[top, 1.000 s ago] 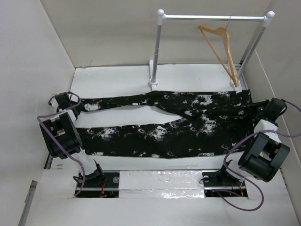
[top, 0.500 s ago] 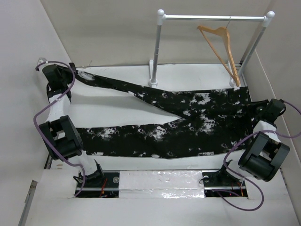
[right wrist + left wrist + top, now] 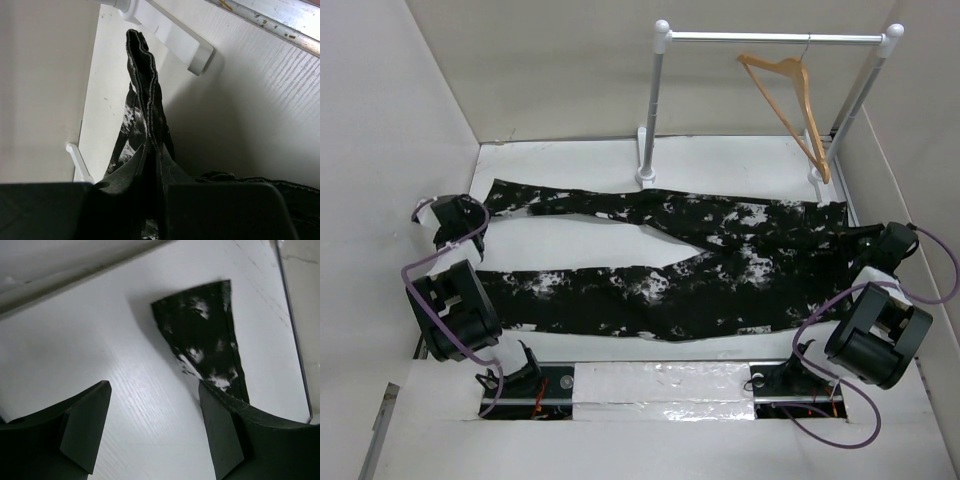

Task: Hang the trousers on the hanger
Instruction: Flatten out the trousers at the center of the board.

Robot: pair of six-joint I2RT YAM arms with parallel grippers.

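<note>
My right gripper draws outward toward the rack's nearby foot [image 3: 192, 50] next and releases the cloth, because the waistband stands up in a fold rather than flat.
The black trousers with white splatter [image 3: 720, 265] lie flat across the table, legs to the left and waist to the right. My left gripper [image 3: 468, 215] hovers open just left of the far leg's cuff [image 3: 200, 340]; in the left wrist view its fingers [image 3: 85, 425] stand wide apart over bare table with nothing between them. My right gripper [image 3: 868, 240] is shut on the waistband, a folded edge [image 3: 142, 75] rising from between its fingers [image 3: 154, 150]. The wooden hanger [image 3: 790, 100] hangs by its hook from the rack's bar at the back right, apart from both grippers.
The white and silver rack [image 3: 655, 100] stands at the back, one foot [image 3: 646, 175] touching the far leg's edge. Its other foot [image 3: 170, 35] lies close beyond the held waistband. White walls close in on the left, right and back.
My left gripper carried the far leg's cuff up toward the back left, came back down and opened. The leg now lies flat and straighter. The right gripper kept its hold.
</note>
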